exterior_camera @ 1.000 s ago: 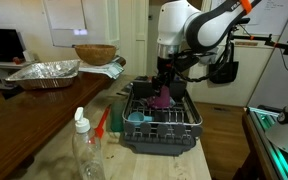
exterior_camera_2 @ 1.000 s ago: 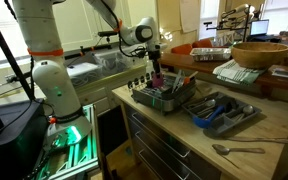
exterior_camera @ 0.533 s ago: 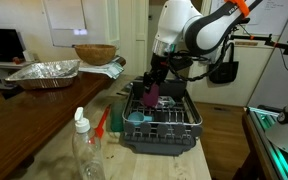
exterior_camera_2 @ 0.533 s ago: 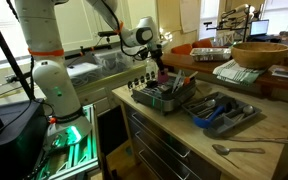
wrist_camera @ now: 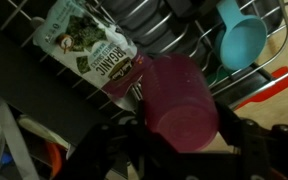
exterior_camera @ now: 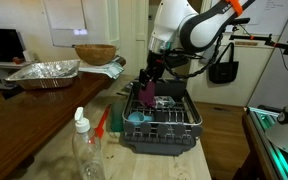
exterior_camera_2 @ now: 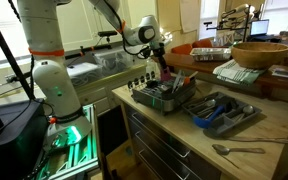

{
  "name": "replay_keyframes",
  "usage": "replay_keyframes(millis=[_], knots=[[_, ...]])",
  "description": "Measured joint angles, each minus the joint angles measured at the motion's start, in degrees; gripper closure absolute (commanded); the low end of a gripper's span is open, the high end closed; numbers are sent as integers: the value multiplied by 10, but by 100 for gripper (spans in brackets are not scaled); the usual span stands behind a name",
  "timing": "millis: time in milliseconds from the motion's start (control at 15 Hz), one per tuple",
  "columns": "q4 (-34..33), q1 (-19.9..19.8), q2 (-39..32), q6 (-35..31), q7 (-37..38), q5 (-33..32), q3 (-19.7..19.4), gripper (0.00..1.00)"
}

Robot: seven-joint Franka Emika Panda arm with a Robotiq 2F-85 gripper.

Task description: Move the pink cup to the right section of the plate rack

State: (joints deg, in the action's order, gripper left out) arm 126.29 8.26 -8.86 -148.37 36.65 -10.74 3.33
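The pink cup still hangs above the rack's wires (exterior_camera: 147, 105), so my gripper will lower it slightly onto them next, beside the snack packet.
My gripper (exterior_camera: 147, 84) is shut on the pink cup (exterior_camera: 146, 92), holding it just above the dark grey plate rack (exterior_camera: 184, 128). In the wrist view the magenta cup (wrist_camera: 179, 104) sits between the two dark fingers (wrist_camera: 179, 140), its closed bottom toward the camera. The rack's wires (wrist_camera: 174, 25) lie below it. In an exterior view the gripper (exterior_camera_2: 163, 72) hangs over the rack (exterior_camera_2: 164, 102), and the cup is clearly visible there.
A light-blue cup (exterior_camera: 135, 118) (wrist_camera: 240, 38) and a snack packet (wrist_camera: 89, 45) lie in the rack. A red-orange utensil (exterior_camera: 102, 124) and a clear bottle (exterior_camera: 85, 150) are on the counter. A foil tray (exterior_camera: 44, 72) and a wooden bowl (exterior_camera: 94, 53) stand behind. A cutlery tray (exterior_camera_2: 224, 112) sits beside the rack.
My gripper has moved the pink cup a little way over the rack, toward the rack's side near the red-orange utensil.
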Motion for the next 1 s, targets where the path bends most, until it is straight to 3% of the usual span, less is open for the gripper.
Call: replay_keyframes(millis=[533, 600, 667, 800, 1000], knots=[[-116, 1, -91, 86, -29, 6, -12, 57], [-126, 2, -99, 95, -30, 6, -12, 26], [-135, 3, -106, 101, -30, 6, -12, 7], [-150, 3, -117, 117, -31, 11, -13, 0], [-162, 3, -122, 132, -34, 17, -13, 0]])
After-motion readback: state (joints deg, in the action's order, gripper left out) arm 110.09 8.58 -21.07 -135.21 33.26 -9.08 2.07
